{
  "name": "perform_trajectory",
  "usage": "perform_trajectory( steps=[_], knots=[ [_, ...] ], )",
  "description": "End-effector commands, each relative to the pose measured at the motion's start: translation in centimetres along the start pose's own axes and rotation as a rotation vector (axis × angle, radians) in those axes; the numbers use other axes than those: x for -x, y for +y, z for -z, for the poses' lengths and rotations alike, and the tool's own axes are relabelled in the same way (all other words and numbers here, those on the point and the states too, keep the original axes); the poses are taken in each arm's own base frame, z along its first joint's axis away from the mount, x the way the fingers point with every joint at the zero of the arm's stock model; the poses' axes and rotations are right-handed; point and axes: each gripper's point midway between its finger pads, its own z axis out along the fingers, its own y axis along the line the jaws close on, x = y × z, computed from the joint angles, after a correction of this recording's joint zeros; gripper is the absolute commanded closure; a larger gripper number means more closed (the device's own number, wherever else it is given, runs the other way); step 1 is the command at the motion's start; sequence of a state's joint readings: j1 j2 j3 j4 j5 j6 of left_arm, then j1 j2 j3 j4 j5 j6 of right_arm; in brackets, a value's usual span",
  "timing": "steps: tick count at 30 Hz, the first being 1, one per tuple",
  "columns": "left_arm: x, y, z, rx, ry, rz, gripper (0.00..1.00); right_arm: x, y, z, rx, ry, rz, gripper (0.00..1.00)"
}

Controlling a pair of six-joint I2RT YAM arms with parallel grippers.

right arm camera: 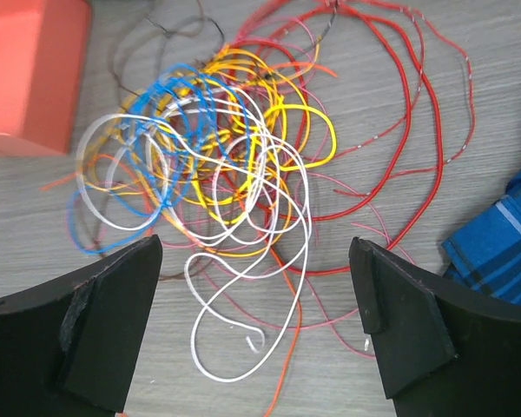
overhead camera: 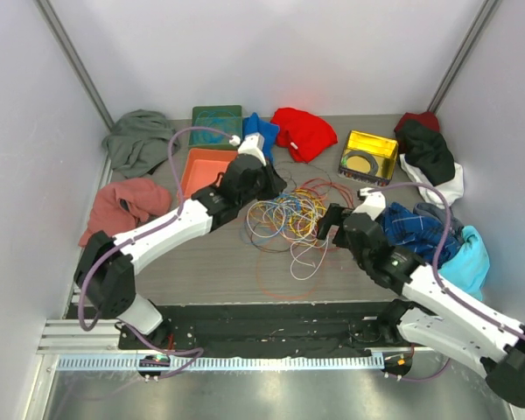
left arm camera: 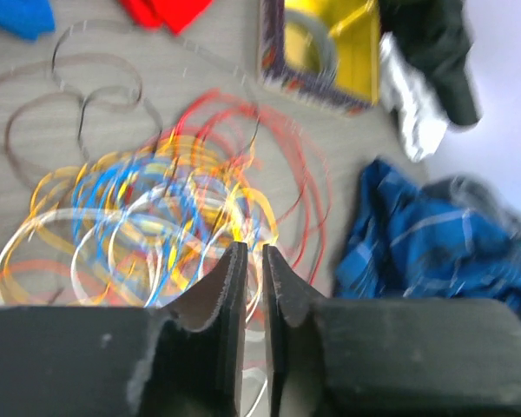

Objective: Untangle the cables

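Note:
My right gripper goes outward and to the left in the top view next, and then it will go down onto the blue loop's edge [overhead camera: 299, 207], since it lies over pieces of yellow cable.
The cables [overhead camera: 289, 219] lie in one tangled pile of blue, yellow, orange, red, white and dark loops in the middle of the table. My left gripper [overhead camera: 276, 186] hovers over the pile's far-left edge. In the left wrist view its jaws [left arm camera: 254, 252] stand almost together with only a thin slit, and the blurred cables [left arm camera: 156, 217] lie beyond them; I see no wire pinched. My right gripper [overhead camera: 331, 224] is wide open just above the pile's near-right side. In the right wrist view [right arm camera: 256, 246] its jaws straddle a loose white loop [right arm camera: 243, 339] of the cables [right arm camera: 226, 174].
An orange tray [overhead camera: 203, 166] and a green box [overhead camera: 216, 122] stand far left, and a yellow tin [overhead camera: 367, 156] far right. Garments ring the pile: red [overhead camera: 302, 131], blue plaid [overhead camera: 416, 229], grey [overhead camera: 138, 140], dusty pink [overhead camera: 122, 206], black [overhead camera: 424, 149].

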State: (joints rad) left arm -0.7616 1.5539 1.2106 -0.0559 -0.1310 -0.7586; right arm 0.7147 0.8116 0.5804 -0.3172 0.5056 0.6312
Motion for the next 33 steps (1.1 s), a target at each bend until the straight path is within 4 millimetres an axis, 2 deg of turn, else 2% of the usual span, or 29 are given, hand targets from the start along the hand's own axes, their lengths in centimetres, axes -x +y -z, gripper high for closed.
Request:
perform_trajectory(
  steps=[1,3,4,5,7,8,9,10,11,14,17,22,27,33],
  knots=[
    [-0.6,1.3,3.1,0.045,-0.002,-0.027,0.75,1.2,1.3,-3.3,-0.053,-0.021,-0.006,0.05],
    [-1.1,2.1,4.0,0.061,0.005,-0.027,0.6,1.7,1.6,-4.6,-0.065,-0.019,-0.023,0.12],
    [-0.7,2.0,5.1,0.058,-0.003,-0.026,0.52,1.8,1.9,-5.3,-0.062,-0.02,-0.032,0.14],
    [-0.8,2.2,5.5,0.059,-0.005,-0.027,0.4,1.3,2.1,-6.2,-0.069,-0.001,-0.02,0.15],
    [-1.0,2.7,6.8,0.065,-0.006,-0.027,0.35,2.4,3.1,-7.0,-0.063,-0.023,-0.023,0.19],
    [-0.8,2.8,7.3,0.064,-0.013,-0.026,0.29,2.1,3.1,-7.8,-0.079,-0.014,0.0,0.2],
    [-0.7,3.1,7.6,0.076,-0.024,-0.027,0.26,2.9,3.8,-8.1,-0.072,-0.029,-0.003,0.24],
    [-1.1,3.7,7.9,0.091,-0.017,-0.029,0.22,3.2,3.9,-8.4,-0.079,-0.032,0.002,0.26],
    [-0.7,3.6,8.6,0.086,-0.034,-0.026,0.2,3.2,4.0,-8.8,-0.086,-0.03,0.009,0.29],
    [-0.8,4.3,9.5,0.099,-0.043,-0.027,0.16,3.3,4.5,-10.4,-0.099,-0.021,0.035,0.46],
    [-1.1,4.6,9.9,0.098,-0.044,-0.025,0.16,3.0,4.1,-11.3,-0.123,-0.004,0.041,0.5],
    [-1.6,5.1,10.2,0.105,-0.036,-0.029,0.16,2.0,3.2,-12.0,-0.153,0.024,0.054,0.51],
    [-2.1,5.4,9.9,0.107,-0.026,-0.032,0.16,1.5,2.7,-12.4,-0.175,0.036,0.07,0.45],
    [-2.5,5.7,9.7,0.116,-0.014,-0.03,0.16,0.0,2.4,-14.0,-0.191,0.079,0.081,0.46]
  ],
)
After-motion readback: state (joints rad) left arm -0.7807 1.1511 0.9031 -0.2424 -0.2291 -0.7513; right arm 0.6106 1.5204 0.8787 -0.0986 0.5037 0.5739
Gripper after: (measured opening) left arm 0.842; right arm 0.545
